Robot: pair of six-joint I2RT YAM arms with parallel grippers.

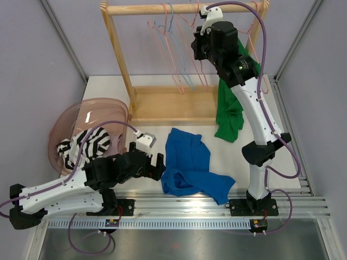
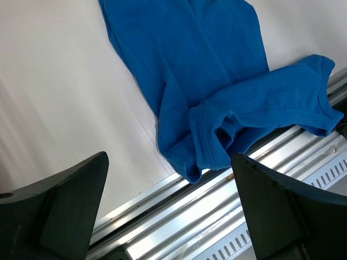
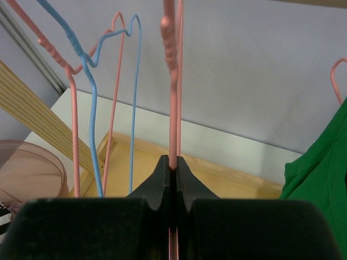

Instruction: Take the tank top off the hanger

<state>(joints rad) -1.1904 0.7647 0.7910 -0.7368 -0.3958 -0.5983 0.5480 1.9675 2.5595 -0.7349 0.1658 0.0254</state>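
Note:
The blue garment lies below and toward the right in the top view. My left gripper should move down and that way next, onto the middle of the garment.
A blue garment [image 1: 192, 165] lies crumpled on the white table near the front edge, off any hanger; it fills the upper part of the left wrist view [image 2: 217, 81]. A green garment [image 1: 230, 116] hangs from the right end of the rack, and its edge shows in the right wrist view [image 3: 320, 179]. My right gripper [image 1: 203, 24] is up at the rail, shut [image 3: 172, 162] on the wire of a bare pink hanger [image 3: 172, 97]. My left gripper [image 1: 153, 151] is open and empty [image 2: 171, 206], just left of the blue garment.
The wooden rack [image 1: 184, 8] carries several bare pink and blue hangers [image 1: 176, 54]. A clear pink basket [image 1: 92, 108] at the left holds a zebra-striped garment [image 1: 87, 143]. An aluminium rail [image 1: 190, 208] runs along the table's front edge [image 2: 217, 216].

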